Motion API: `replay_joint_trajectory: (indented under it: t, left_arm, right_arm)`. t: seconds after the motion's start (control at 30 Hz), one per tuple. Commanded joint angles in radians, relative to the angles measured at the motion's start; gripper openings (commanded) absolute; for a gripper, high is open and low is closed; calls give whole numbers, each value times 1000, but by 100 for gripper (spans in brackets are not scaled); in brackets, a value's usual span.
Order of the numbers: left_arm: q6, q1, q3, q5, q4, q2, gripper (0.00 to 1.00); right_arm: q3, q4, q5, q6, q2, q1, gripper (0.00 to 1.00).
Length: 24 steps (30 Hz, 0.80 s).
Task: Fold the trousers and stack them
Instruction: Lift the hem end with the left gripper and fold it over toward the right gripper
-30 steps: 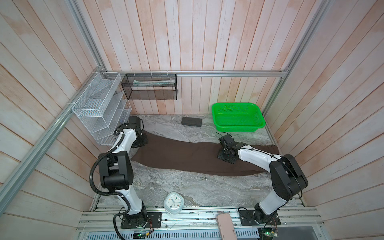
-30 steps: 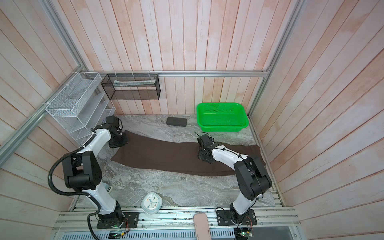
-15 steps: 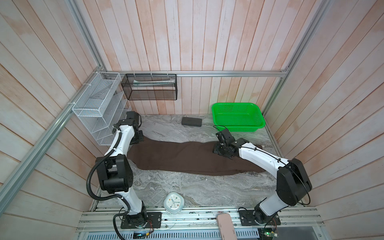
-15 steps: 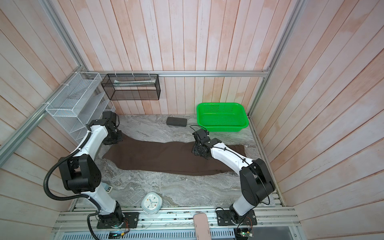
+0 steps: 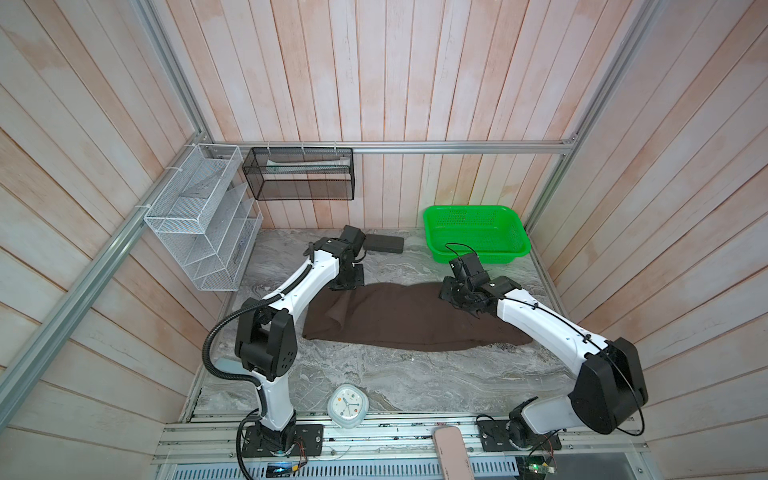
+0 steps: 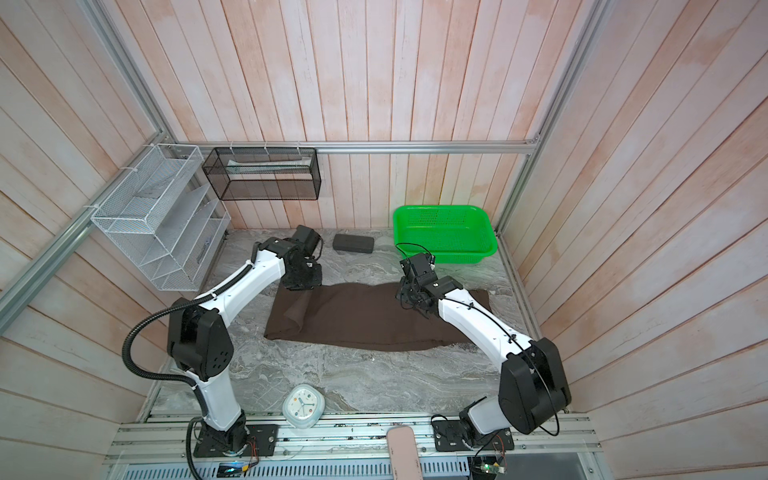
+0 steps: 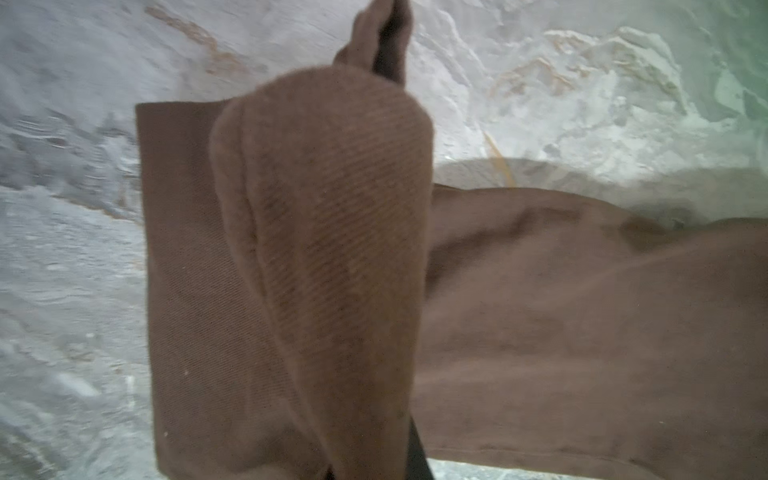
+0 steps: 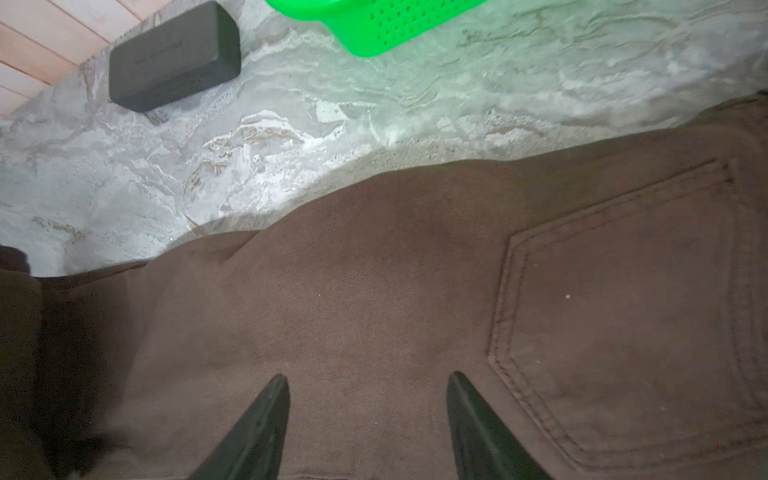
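Note:
The leg end in my left gripper should go along the trousers toward the basket next. It should then be released on the flat cloth (image 5: 419, 297) beside the back pocket.
The dark brown trousers (image 5: 407, 320) (image 6: 365, 320) lie lengthwise across the marble table. My left gripper (image 5: 347, 286) (image 6: 301, 286) is shut on their left leg end and holds it lifted, so a fold of cloth hangs below it. In the left wrist view that pinched cloth (image 7: 324, 208) covers nearly all of the fingers. My right gripper (image 5: 451, 297) (image 6: 405, 299) (image 8: 368, 378) stands open over the middle of the trousers' width, beside the back pocket (image 8: 623, 324). Nothing sits between its fingers, and its tips are well above the cloth.
A green basket (image 5: 476, 235) (image 6: 444, 235) (image 8: 374, 25) stands at the back right. A dark grey case (image 5: 384, 243) (image 6: 353, 243) (image 8: 174, 56) lies by the back wall. A white clock (image 5: 348, 405) sits near the front edge. A white wire rack (image 5: 199, 220) hangs on the left wall.
My left gripper has carried the leg end from beside the wire rack rightward toward the middle, so the trousers lie shorter. The right gripper has stayed open and risen higher above the cloth.

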<state>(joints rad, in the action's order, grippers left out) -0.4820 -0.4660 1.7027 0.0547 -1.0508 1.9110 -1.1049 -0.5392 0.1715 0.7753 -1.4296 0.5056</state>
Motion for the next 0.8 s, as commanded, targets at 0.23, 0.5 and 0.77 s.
replay_joint_trajectory:
  t: [0.23, 0.5, 0.77]
  left_arm:
    - [-163, -168, 254, -55, 17, 202, 0]
    - [-187, -221, 396, -92, -1, 343, 0]
    - [-179, -265, 408, -182, 37, 371, 39]
  right_arm:
    - [61, -28, 27, -33, 76, -72, 62]
    - [75, -28, 21, -41, 96, -97, 62]
    - [86, -34, 25, -41, 106, -108, 62]
